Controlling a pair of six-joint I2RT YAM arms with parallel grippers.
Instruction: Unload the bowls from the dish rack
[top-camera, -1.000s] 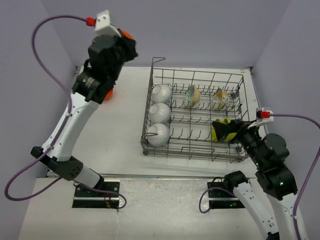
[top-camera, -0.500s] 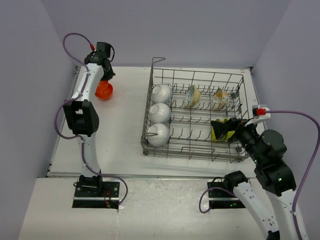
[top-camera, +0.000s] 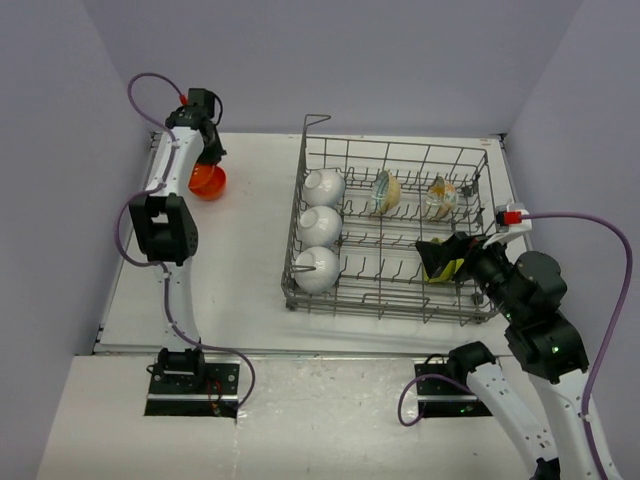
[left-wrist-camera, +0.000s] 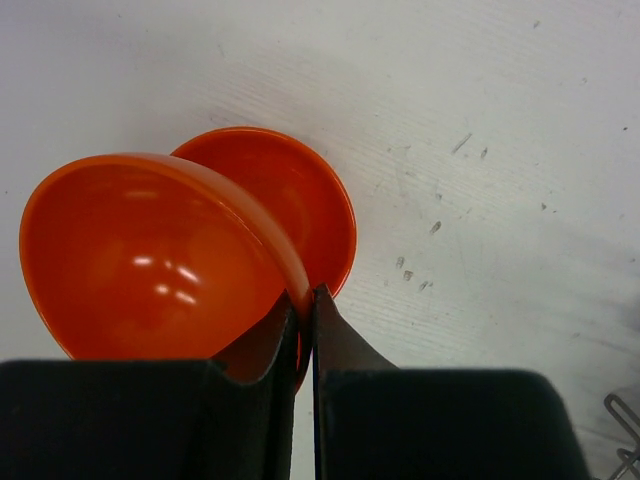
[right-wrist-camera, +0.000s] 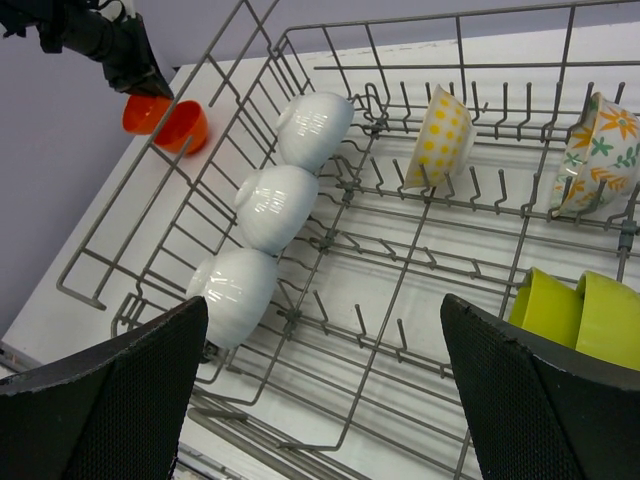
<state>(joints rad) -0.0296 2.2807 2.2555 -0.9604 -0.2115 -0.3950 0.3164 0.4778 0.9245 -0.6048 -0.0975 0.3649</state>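
Observation:
The held bowl hangs off-centre above the second orange-red bowl. My left gripper shifts slightly toward the rack next and lowers the held bowl into it.
My left gripper is shut on the rim of an orange-red bowl, held tilted over a second orange-red bowl that sits on the table at the back left. The grey wire dish rack holds three white bowls in a row on its left side. A yellow-dotted bowl and a flowered one stand at its back, two lime-green bowls at its front right. My right gripper hangs open over the rack's front right, beside the green bowls.
The rack's taller corner post stands at its back left. Purple walls close the table in at the back and on both sides. White table lies between the orange bowls and the rack.
The left arm has swung from high near the camera out to the back left and lowered its orange bowl over the other one. The right gripper has edged a little to the left over the rack.

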